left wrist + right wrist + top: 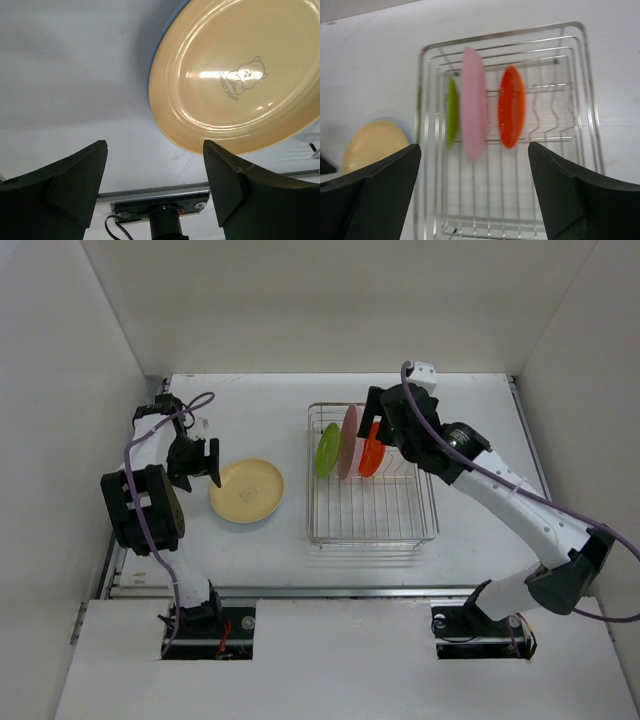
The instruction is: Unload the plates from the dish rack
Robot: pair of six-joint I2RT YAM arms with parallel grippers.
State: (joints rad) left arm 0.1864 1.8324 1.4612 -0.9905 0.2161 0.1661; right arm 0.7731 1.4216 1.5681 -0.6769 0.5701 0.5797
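The orange plate stands upright with empty rack slots beside it for a finger, so my open right gripper needs to move down onto the orange plate's upper rim (375,434) (520,106).
The silver wire dish rack (400,530) stands right of centre and holds three upright plates: green (327,449), pink (348,440) and orange (370,452). They also show in the right wrist view: green (452,112), pink (474,104), orange (512,106), in the rack (560,90). A yellow plate (247,490) lies flat on the table left of the rack; it fills the upper right of the left wrist view (240,75). My left gripper (198,462) is open and empty beside the yellow plate's left edge. My right gripper (383,420) is open and empty above the rack's far end, over the orange plate.
White walls enclose the table on three sides. A metal rail (330,592) runs along the near edge, with the arm bases in front of it. The left arm's base and rail show in the left wrist view (165,210).
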